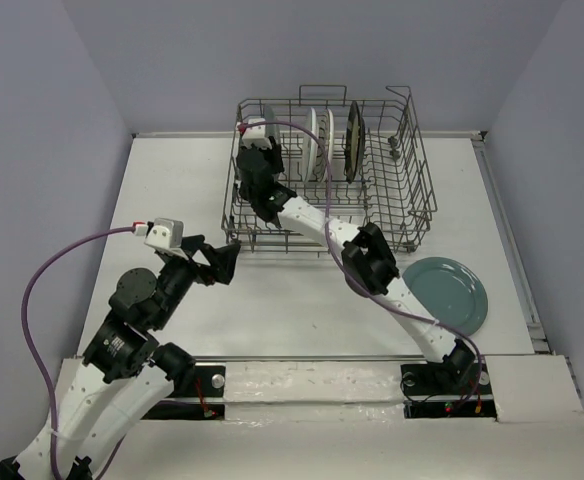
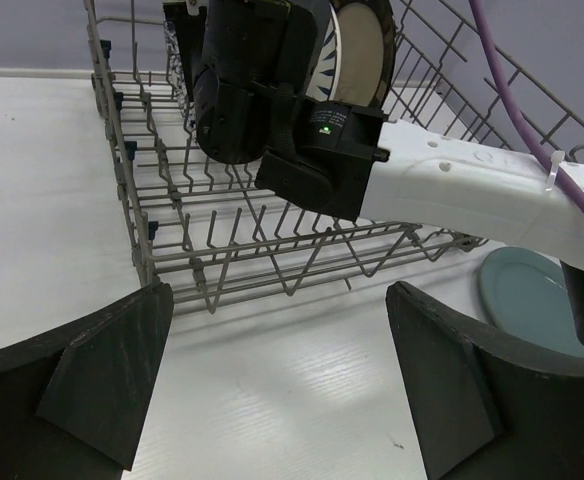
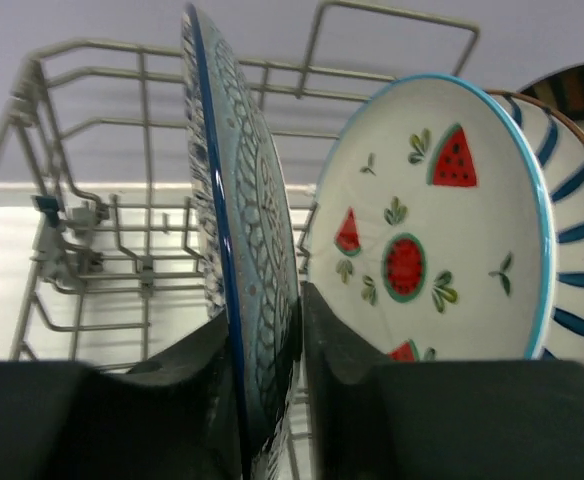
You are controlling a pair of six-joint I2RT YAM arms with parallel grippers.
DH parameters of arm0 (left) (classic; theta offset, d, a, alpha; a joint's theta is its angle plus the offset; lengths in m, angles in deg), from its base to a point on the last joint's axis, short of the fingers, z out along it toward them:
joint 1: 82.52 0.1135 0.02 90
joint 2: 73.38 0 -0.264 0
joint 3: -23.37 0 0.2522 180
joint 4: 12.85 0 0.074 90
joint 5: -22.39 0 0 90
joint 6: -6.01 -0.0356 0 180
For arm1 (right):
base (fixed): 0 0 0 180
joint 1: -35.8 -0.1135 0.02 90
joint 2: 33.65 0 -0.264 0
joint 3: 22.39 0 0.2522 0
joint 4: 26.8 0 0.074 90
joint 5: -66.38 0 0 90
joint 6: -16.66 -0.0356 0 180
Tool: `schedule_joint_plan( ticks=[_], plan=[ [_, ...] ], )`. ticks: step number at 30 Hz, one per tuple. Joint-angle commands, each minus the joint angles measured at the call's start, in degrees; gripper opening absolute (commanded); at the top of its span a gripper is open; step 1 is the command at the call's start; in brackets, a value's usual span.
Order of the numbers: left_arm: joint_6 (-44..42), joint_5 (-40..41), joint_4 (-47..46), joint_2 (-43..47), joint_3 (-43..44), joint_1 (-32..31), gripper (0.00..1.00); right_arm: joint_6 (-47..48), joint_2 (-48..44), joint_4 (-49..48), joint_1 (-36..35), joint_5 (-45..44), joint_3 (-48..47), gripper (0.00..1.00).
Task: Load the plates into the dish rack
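Observation:
I will move my left gripper down and to the right in the top view next, to the teal-grey plate's facing rim (image 1: 406,281) (image 2: 484,288), because the plate's rim is below on that side.
The grey wire dish rack (image 1: 397,190) stands at the back of the table. My right gripper (image 3: 269,312) reaches into its left end (image 1: 256,150) and is shut on the rim of a blue floral plate (image 3: 240,220), held upright on edge. To the right of that plate stand a white plate with red fruit motifs (image 3: 432,230), a navy-striped plate (image 3: 577,225) and a dark glossy plate (image 1: 353,140). A plain teal-grey plate (image 1: 450,292) lies flat on the table. My left gripper (image 1: 219,262) hangs open and empty just in front of the rack's near left corner.
In the left wrist view my right arm (image 2: 472,190) crosses over the rack's front wall (image 2: 222,265). The teal-grey plate (image 2: 528,300) lies beside the right arm's forearm. A purple cable (image 1: 42,290) loops left of the left arm. Walls close in the table's sides and back.

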Motion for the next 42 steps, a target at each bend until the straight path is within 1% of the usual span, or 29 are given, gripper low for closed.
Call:
schedule_joint_plan(
  ticks=[1, 2, 3, 6, 11, 12, 16, 19, 21, 22, 23, 24, 25, 26, 27, 28, 29, 30, 31, 32, 33, 34, 35, 36, 37, 38, 40, 41, 42],
  plan=[
    [-0.53, 0.86, -2.76, -1.13, -0.14, 0.38, 0.99, -1.2, -4.04, -10.92, -1.06, 0.08, 1.38, 0.36],
    [-0.44, 0.86, -2.68, -1.22, -0.14, 0.47, 0.99, -1.72, -5.26, -10.83, -1.06, 0.25, 2.26, 0.4],
    [-0.44, 1.03, -2.67, -1.31, -0.14, 0.55, 0.99, -2.69, -5.97, -10.65, -1.06, 0.52, 2.97, 0.47],
    [-0.35, 1.82, -2.59, -1.57, -0.05, 0.9, 0.99, -5.14, -9.38, -10.3, -1.06, 1.04, 6.22, 0.54],
    [-0.09, 7.26, -1.62, -0.96, 0.3, 1.26, 0.99, -12.35, -17.47, -7.41, -1.06, 4.55, 13.51, 0.6],
    [-0.18, 9.19, -1.1, -0.26, 0.48, 1.26, 0.99, -14.37, -20.18, -6.09, -1.06, 6.13, 15.44, 0.62],
    [-0.18, 12.19, -0.39, 0.8, 0.92, 1.26, 0.99, -18.59, -26.86, -2.83, -1.06, 9.74, 20.37, 0.69],
    [0.26, 11.06, -0.13, -1.83, 1.53, 1.26, 0.99, -20.36, -31.53, -2.57, -1.06, 11.85, 26.69, 0.7],
    [1.74, 9.04, 0.23, -5.96, 2.32, 1.26, 0.99, -21.67, -36.8, -2.57, -0.28, 14.39, 30.55, 0.7],
    [2.36, 5.73, 0.31, -7.54, 2.67, 1.26, 0.99, -23.51, -39.09, -2.48, 0.51, 15.89, 35.45, 0.7],
    [3.5, 3.87, -0.21, -10.16, 3.11, 1.26, 0.99, -24.57, -44.24, -2.3, 0.52, 17.64, 38.28, 0.68],
    [4.56, 1.58, -0.82, -11.15, 3.03, 1.26, 0.99, -25.54, -47.17, -2.04, 1.3, 20.88, 41.35, 0.66],
    [6.92, -3.48, -1.87, -11.85, 2.76, 1.26, 0.99, -27.38, -50.24, -1.52, 2.44, 22.56, 44.6, 0.62],
    [8.42, -5.54, -3.28, -12.21, 2.33, 1.26, 0.99, -28.61, -53.49, -1.16, 3.15, 24.58, 51.6, 0.59],
    [9.65, -8.95, -6.42, -12.91, 0.93, 1.26, 0.99, -29.58, -60.48, -1.07, 3.94, 28.69, 55.41, 0.55],
    [11.93, -13.77, -8.28, -13.17, 0.05, 1.17, 0.99, -31.42, -64.12, -0.81, 4.73, 30.3, 59.28, 0.44],
    [12.99, -16.26, -10.13, -13.44, -0.83, 1.17, 0.99, -31.96, -67.55, -0.63, 6.65, 31.71, 62.88, 0.41],
    [13.96, -18.63, -14.23, -14.57, -2.32, 1.08, 0.99, -32.05, -74.02, 0.32, 7.46, 33.11, 69.36, 0.36],
    [15.02, -22.66, -16.36, -15.28, -3.12, 0.82, 0.99, -32.83, -76.96, 1.38, 8.16, 33.48, 72.03, 0.33],
    [17.38, -23.74, -18.3, -16.07, -3.91, -0.49, 0.99, -33.19, -79.69, 2.52, 9.12, 34.0, 74.41, 0.29],
    [18.27, -24.19, -21.63, -18.17, -4.79, -1.81, 0.99, -33.63, -82.41, 3.75, 10.79, 35.66, 78.35, 0.27],
    [18.97, -24.1, -23.23, -19.58, -5.06, -3.56, 0.99, -34.07, -87.31, 5.42, 11.76, 36.55, 80.21, 0.27],
    [19.85, -22.45, -26.11, -20.9, -5.06, -8.62, 0.99, -34.68, -89.54, 6.13, 12.47, 37.34, 81.62, 0.27],
    [20.12, -20.78, -27.36, -24.48, -4.71, -11.81, 0.99, -34.86, -91.47, 7.88, 13.95, 38.91, 83.64, 0.27],
    [20.21, -16.41, -28.42, -26.69, -4.19, -15.06, 0.99, -35.3, -94.62, 9.02, 14.66, 39.62, 84.27, 0.27],
    [20.12, -14.28, -29.73, -31.58, -2.35, -21.36, 0.99, -35.56, -95.87, 10.08, 15.28, 40.33, 84.54, 0.26],
    [19.95, -8.32, -30.71, -36.7, -0.15, -26.84, 0.99, -36.09, -98.85, 13.41, 16.6, 42.08, 84.19, 0.26],
    [20.12, -7.15, -32.37, -41.78, 1.69, -30.52, 0.96, -36.01, -99.83, 15.61, 16.6, 42.35, 83.84, 0.26],
    [21.34, -4.88, -33.34, -44.09, 2.49, -31.6, 0.94, -35.83, -100.8, 17.54, 16.6, 42.44, 83.49, 0.26]
  ],
)
